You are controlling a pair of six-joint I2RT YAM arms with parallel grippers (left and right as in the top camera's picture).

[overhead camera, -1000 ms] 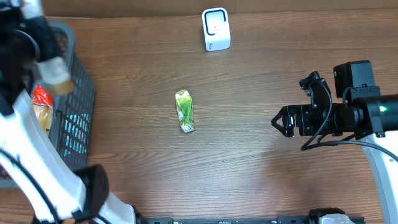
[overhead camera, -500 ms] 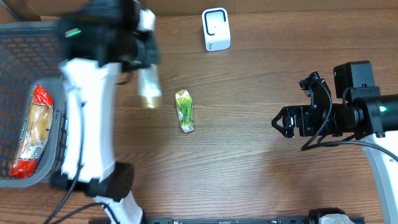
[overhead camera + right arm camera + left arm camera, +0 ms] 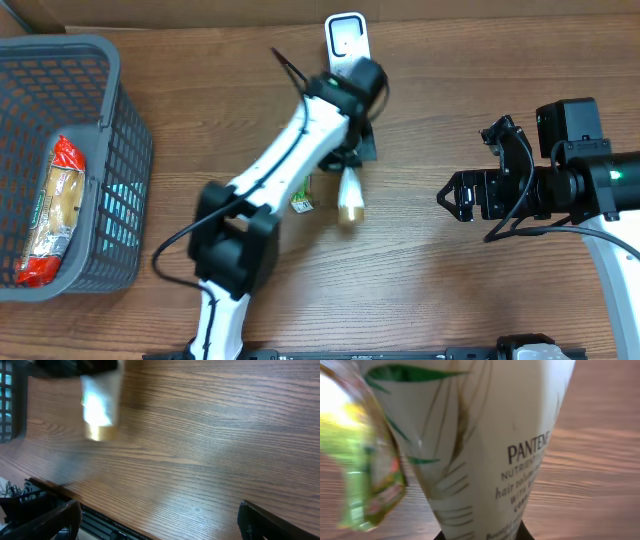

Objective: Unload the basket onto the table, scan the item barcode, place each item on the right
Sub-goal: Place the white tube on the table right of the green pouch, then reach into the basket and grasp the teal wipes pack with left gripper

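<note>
My left gripper holds the bottle [image 3: 350, 193] and should lower it onto the empty wood beside the green packet, with the bottle's cap toward the table's front edge.
My left gripper [image 3: 350, 160] is shut on a white Pantene bottle [image 3: 350, 193] with a gold cap, held above the middle of the table, cap towards the front edge. In the left wrist view the bottle [image 3: 485, 435] fills the frame, its printed front label towards the camera; no barcode shows. The white scanner [image 3: 347, 45] stands at the back edge, just beyond the left arm. My right gripper [image 3: 447, 195] hangs open and empty at the right; in its wrist view the blurred bottle [image 3: 100, 405] is at the upper left, far from the fingers [image 3: 50, 520].
A green packet [image 3: 303, 200] lies on the table beside the bottle, partly under the left arm, and shows at the left [image 3: 365, 470] in the wrist view. A grey basket [image 3: 130, 170] at the far left holds a packaged loaf [image 3: 55, 210].
The left arm has swung from the basket at the far left to the table's middle, carrying the bottle past the green packet. The right arm has not moved.
</note>
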